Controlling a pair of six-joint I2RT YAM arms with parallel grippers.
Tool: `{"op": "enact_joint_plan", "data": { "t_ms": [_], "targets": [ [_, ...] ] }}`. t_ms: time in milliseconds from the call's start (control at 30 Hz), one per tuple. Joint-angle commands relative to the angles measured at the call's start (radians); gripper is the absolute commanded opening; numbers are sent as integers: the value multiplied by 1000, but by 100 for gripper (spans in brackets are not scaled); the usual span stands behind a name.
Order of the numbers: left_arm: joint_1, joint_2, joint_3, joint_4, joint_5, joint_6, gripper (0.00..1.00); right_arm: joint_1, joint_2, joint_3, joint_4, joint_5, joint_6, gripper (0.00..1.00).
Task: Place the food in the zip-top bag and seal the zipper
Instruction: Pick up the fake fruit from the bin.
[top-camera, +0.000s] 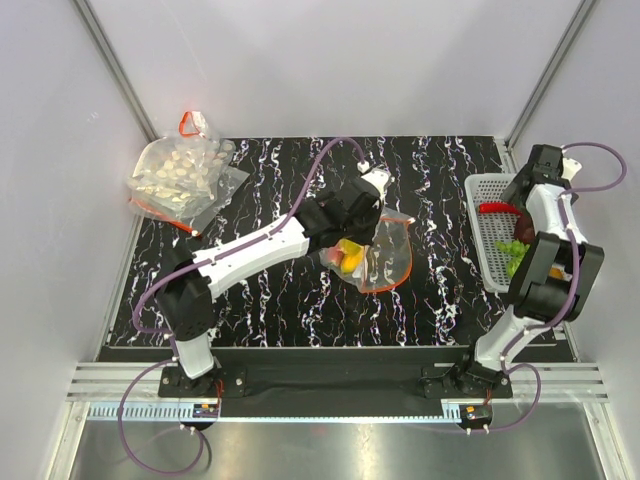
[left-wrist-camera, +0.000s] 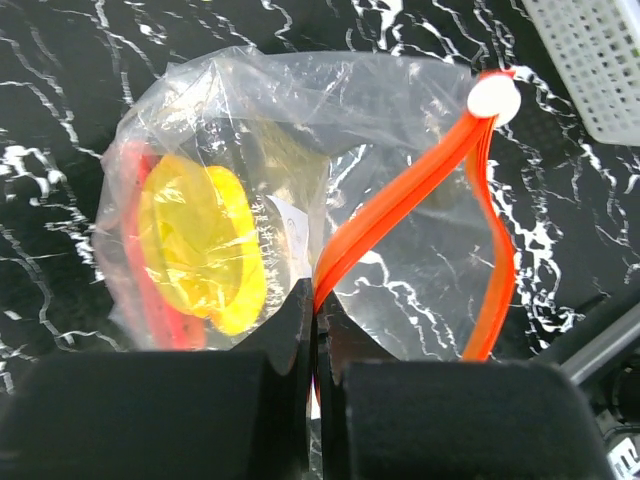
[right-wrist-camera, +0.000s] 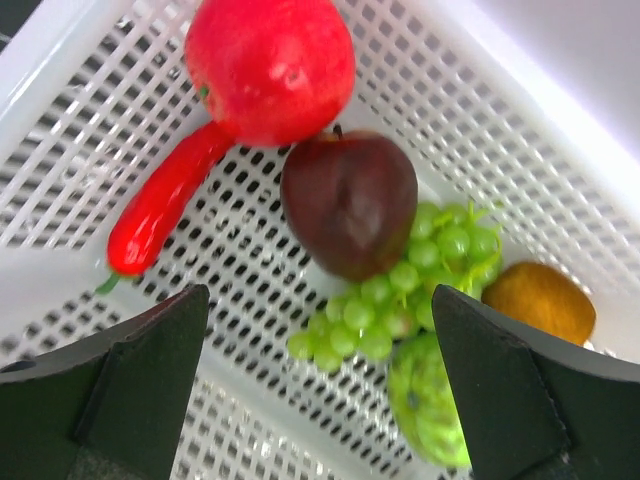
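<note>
The dark red fruit (top-camera: 524, 229) (right-wrist-camera: 349, 206) is next: my right gripper will go down into the basket and bring its open fingers down around it.
The zip-top bag (top-camera: 388, 258) lies mid-table, clear and crinkly (left-wrist-camera: 300, 120). Its red-orange zipper (left-wrist-camera: 400, 205) gapes in a loop, with a white slider (left-wrist-camera: 494, 97) at the far end. Inside the bag sit a yellow piece of food (left-wrist-camera: 200, 250) and a red piece (left-wrist-camera: 135, 260). My left gripper (left-wrist-camera: 318, 305) is shut on the zipper strip at the bag's near edge, and shows over the bag (top-camera: 348, 238) in the top view. My right gripper (right-wrist-camera: 320, 330) hangs open above the basket, over green grapes (right-wrist-camera: 400, 290), and holds nothing.
The white mesh basket (right-wrist-camera: 50, 50) at the table's right edge (top-camera: 485, 255) holds a red apple (right-wrist-camera: 270, 65), a dark red fruit (right-wrist-camera: 350, 200), a red chili (right-wrist-camera: 160, 215), a brown kiwi (right-wrist-camera: 540, 300) and a green fruit (right-wrist-camera: 430, 400). A larger bag of whitish pieces (top-camera: 180, 175) lies back left.
</note>
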Motion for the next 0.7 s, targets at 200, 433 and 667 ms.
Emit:
{"op": "enact_joint_plan", "data": {
  "t_ms": [200,433,667],
  "targets": [
    [-1,-32,48,73,0,-24,0,-75,217,152,40,-51,-20,100],
    [-2,-4,55,60,-1,-26,0,-112,300,162,28,-56,3,99],
    [-1,-21,48,73,3,-15,0,-119,90,32,79,-102,12,61]
  ]
}}
